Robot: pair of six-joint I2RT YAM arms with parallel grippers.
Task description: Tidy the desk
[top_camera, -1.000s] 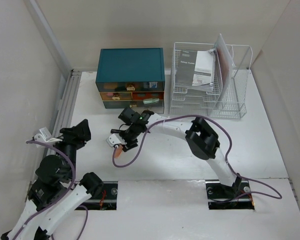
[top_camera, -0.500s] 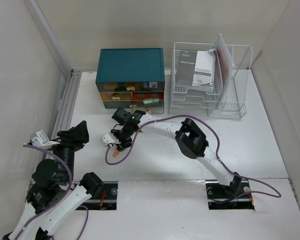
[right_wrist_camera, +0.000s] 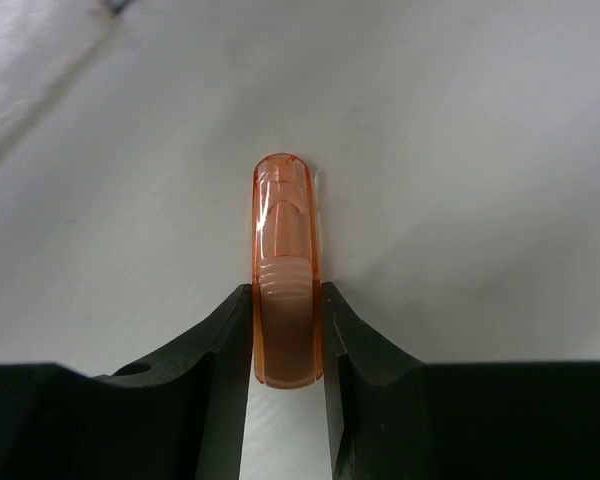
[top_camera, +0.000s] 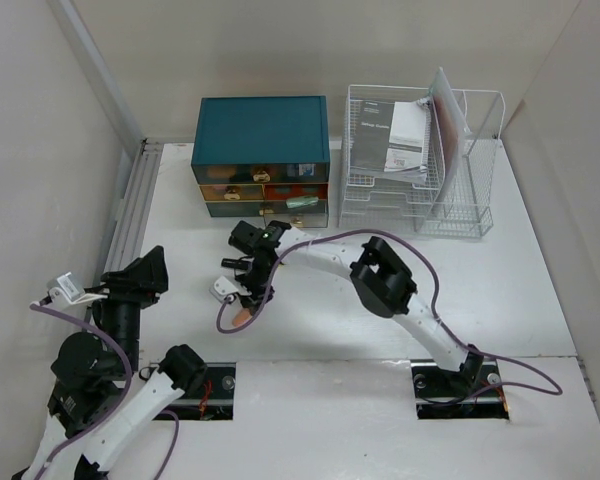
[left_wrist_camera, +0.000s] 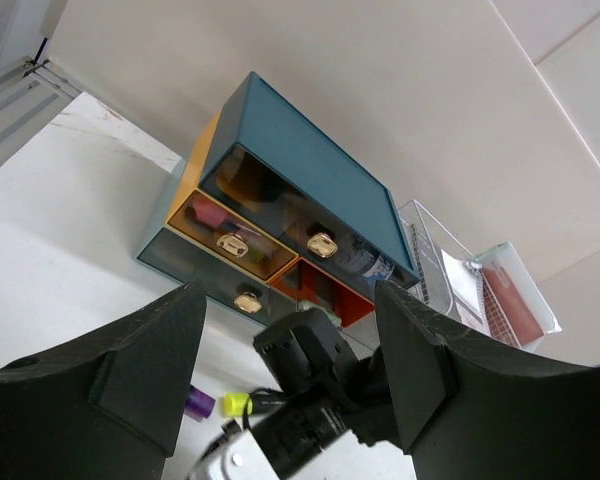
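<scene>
The protruding middle-right drawer (top_camera: pixel 292 212) stands open, so my right gripper should next lift the orange piece (top_camera: pixel 242 318) off the desk, carry it outward over that drawer and release it inside.
On the white desk (top_camera: pixel 500 290), left of centre, lies a small orange translucent piece (top_camera: pixel 242 318). My right gripper (top_camera: pixel 244 303) reaches down over it. In the right wrist view the orange piece (right_wrist_camera: pixel 283 225) stands on edge on the desk (right_wrist_camera: pixel 460 150), and my right gripper (right_wrist_camera: pixel 285 300) is shut on it, both black fingers pressing its flat sides. My left gripper (top_camera: pixel 140 272) hovers open near the desk's left edge. In the left wrist view the left gripper (left_wrist_camera: pixel 285 375) holds nothing, and the right arm's wrist (left_wrist_camera: pixel 315 395) shows between its fingers.
A teal drawer box (top_camera: pixel 263 140) stands at the back left, some drawers holding small items. A white wire rack (top_camera: pixel 420 165) with papers stands at the back right. Two black markers with purple (left_wrist_camera: pixel 200 403) and yellow (left_wrist_camera: pixel 237 403) ends lie by the right wrist. A purple cable (top_camera: pixel 320 245) trails along the right arm.
The right jaws have closed onto the orange piece and shifted slightly toward the near edge. The left arm has drawn back to the left.
</scene>
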